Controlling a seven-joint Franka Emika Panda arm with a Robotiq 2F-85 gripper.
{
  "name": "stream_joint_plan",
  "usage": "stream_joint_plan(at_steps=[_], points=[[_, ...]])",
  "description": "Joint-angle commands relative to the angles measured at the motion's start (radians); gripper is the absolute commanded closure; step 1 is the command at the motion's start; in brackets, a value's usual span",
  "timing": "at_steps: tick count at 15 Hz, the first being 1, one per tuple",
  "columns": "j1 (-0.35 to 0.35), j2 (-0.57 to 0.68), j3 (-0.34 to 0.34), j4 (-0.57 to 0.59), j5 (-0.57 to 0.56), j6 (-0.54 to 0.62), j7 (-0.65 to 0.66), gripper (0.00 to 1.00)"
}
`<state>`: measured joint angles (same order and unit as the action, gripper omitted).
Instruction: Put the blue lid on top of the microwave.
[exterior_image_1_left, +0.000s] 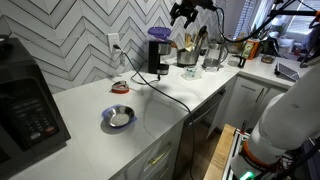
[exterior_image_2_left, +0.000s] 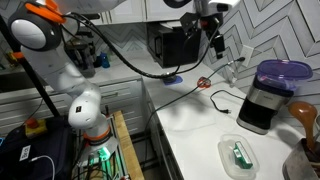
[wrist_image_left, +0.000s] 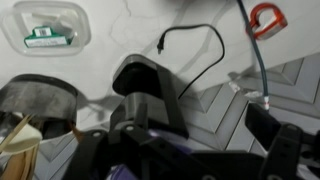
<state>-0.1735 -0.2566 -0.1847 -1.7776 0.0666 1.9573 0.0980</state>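
Note:
I will move my open gripper over the coffee machine and down onto the lid's rim (exterior_image_2_left: 277, 77), because the blue lid is lower and off to one side.
The purple lid (exterior_image_1_left: 159, 33) lies on top of the slim black coffee machine (exterior_image_1_left: 157, 55) by the tiled wall; both exterior views show it (exterior_image_2_left: 283, 71). The microwave (exterior_image_1_left: 25, 110) is the big black box at the far end of the white counter, also seen further back (exterior_image_2_left: 178, 45). My gripper (exterior_image_1_left: 183, 12) hangs in the air above the counter, higher than the lid and off to its side (exterior_image_2_left: 213, 32). It looks open and empty. The wrist view looks down on the coffee machine (wrist_image_left: 145, 90), with a purple edge of the lid (wrist_image_left: 122, 170) at the bottom.
A round blue-rimmed dish (exterior_image_1_left: 118, 117) lies on the counter between the microwave and the coffee machine. A red-handled tool (exterior_image_1_left: 119, 87) lies near the wall. A clear container with a green item (exterior_image_2_left: 238, 155) and a pot of utensils (exterior_image_1_left: 187, 55) stand near the coffee machine. A black cable (wrist_image_left: 195, 45) runs across the counter.

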Motion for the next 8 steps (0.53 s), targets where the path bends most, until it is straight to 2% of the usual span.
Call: stream_joint_plan(at_steps=[1,3,6,8], points=[[-0.036,0.15,-0.002,0.174,-0.076,0.114,0.101,0.0],[-0.05,0.252,0.004,0.283,-0.16,0.13,0.202,0.0],[-0.041,0.407,-0.012,0.463,-0.251,0.008,0.33,0.0],[-0.032,0.491,-0.025,0.571,-0.254,-0.111,0.38,0.0]])
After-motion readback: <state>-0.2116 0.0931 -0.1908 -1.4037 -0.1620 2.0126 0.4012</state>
